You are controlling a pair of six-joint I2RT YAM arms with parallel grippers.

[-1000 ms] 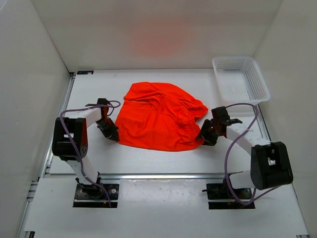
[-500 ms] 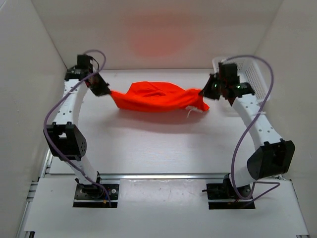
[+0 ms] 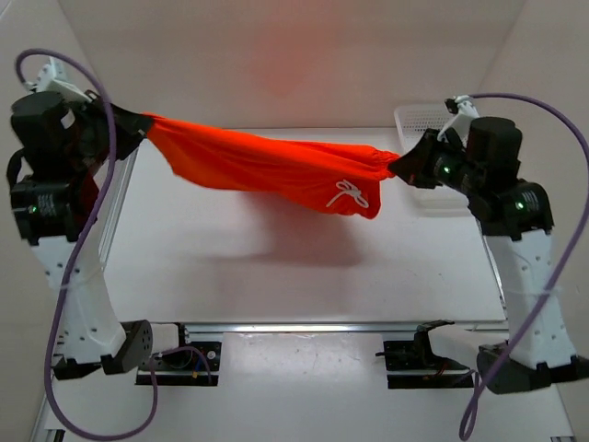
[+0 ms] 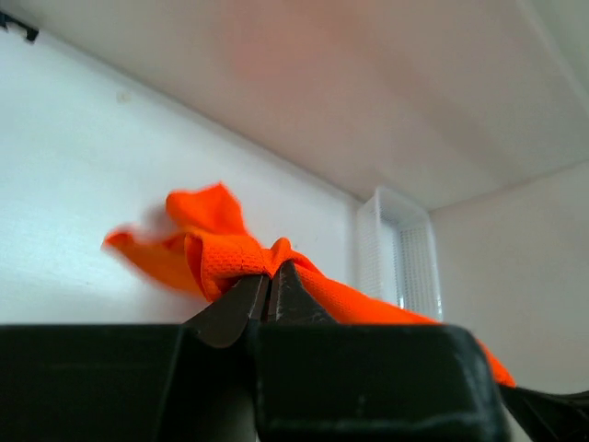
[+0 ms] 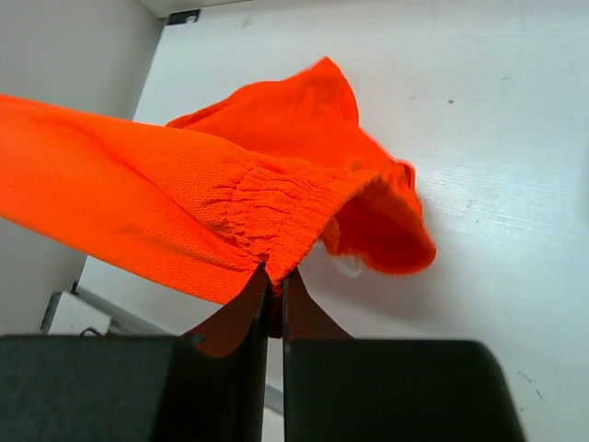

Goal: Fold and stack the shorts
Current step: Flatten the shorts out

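The bare tabletop beside the basket is below my right gripper. Next, the gripper needs to come down with the stretched shorts and let go of the gathered waistband there.
The orange-red shorts hang stretched in the air high above the table, between both grippers. The white drawstring dangles near their right end. My left gripper is shut on the left end of the shorts; the left wrist view shows its jaws pinching bunched fabric. My right gripper is shut on the gathered waistband at the right end. In the right wrist view the fabric is clamped between the jaws, and a loose flap hangs beyond.
A white mesh basket stands at the back right of the table, just behind my right gripper, and shows in the left wrist view. White walls enclose the table on three sides.
Both arms have risen from the table to well above it, lifting the shorts off the surface and pulling them taut between the two grippers.
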